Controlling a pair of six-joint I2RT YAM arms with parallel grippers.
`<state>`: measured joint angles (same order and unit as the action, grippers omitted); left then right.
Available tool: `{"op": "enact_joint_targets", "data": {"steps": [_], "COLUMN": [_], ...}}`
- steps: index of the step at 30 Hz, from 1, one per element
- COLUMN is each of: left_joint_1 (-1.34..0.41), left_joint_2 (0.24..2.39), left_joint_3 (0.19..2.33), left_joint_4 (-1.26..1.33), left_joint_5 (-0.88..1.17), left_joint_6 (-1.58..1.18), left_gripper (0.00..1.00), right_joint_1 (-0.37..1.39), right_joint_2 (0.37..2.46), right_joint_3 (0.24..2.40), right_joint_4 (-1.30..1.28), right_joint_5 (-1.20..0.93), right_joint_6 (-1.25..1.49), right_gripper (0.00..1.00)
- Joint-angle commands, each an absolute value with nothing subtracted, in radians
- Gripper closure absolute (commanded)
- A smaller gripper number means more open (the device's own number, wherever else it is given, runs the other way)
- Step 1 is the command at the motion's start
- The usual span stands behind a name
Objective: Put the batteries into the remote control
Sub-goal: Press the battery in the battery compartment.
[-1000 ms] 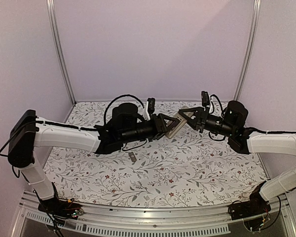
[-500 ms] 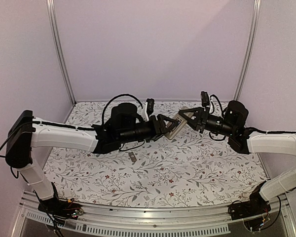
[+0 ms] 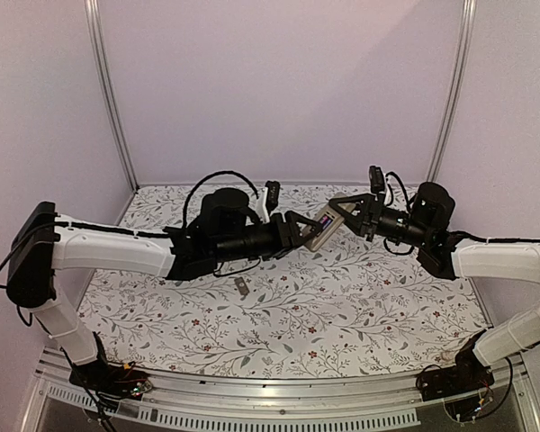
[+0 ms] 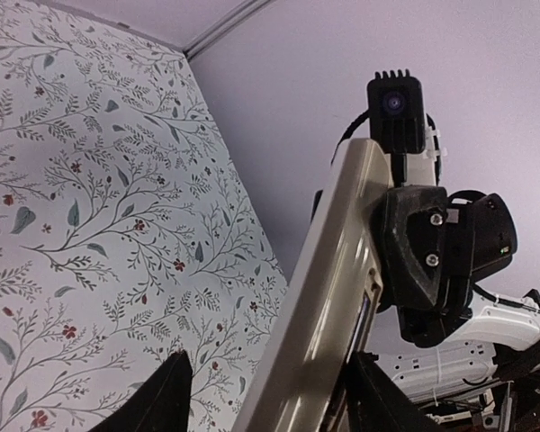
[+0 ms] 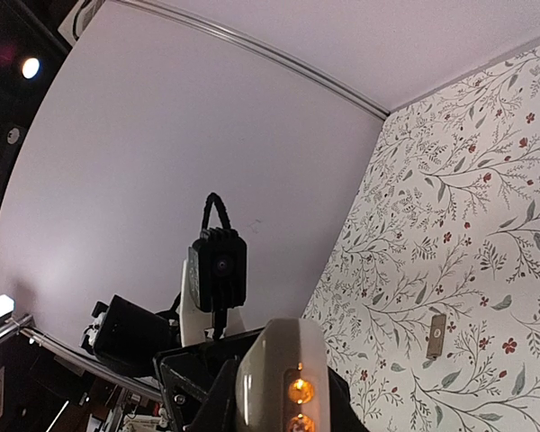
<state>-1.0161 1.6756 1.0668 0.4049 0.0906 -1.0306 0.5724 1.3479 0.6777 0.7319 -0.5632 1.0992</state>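
I will next lower the remote control (image 3: 322, 223) with my right gripper, then set it down on the tablecloth beside the grey cover piece.
The remote control (image 3: 322, 223), a slim tan-grey bar, hangs in the air above the middle of the table, between the two arms. My right gripper (image 3: 340, 216) is shut on its far end; one black finger (image 4: 425, 261) clamps its edge. In the right wrist view the remote's tip (image 5: 283, 373) pokes up between the jaws with two orange LED bulbs. My left gripper (image 4: 270, 373) stands open around the remote's other end (image 4: 328, 297), its left finger (image 4: 166, 396) clearly apart from the bar. The batteries are in the remote's open slot.
A small flat grey cover piece (image 3: 241, 286) lies on the floral tablecloth (image 3: 342, 315) below the left forearm; it also shows in the right wrist view (image 5: 437, 335). Purple walls and metal posts (image 3: 111, 99) close in the back and sides.
The left gripper's jaws have spread and let go of the remote, and that arm has drawn back slightly to the left. The right gripper keeps its hold and has kept the remote at the same height.
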Motion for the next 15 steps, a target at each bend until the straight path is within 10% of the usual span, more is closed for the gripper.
{"op": "enact_joint_targets", "data": {"steps": [1,15], "left_joint_1": [-1.015,-0.99], "left_joint_2": [1.674,1.441], "left_joint_3": [1.069,1.171], "left_joint_4": [0.233,-0.1], "left_joint_5": [0.064,-0.095], "left_joint_6": [-0.959,-0.613], "left_gripper": [0.4,0.1], "right_joint_1": [0.559,0.523], "right_joint_2": [1.327,1.304], "right_joint_3": [0.71,0.664], "right_joint_4": [0.815,0.492], "right_joint_5": [-0.578,-0.57], "right_joint_6": [1.113,0.925], "right_gripper": [1.0,1.0]}}
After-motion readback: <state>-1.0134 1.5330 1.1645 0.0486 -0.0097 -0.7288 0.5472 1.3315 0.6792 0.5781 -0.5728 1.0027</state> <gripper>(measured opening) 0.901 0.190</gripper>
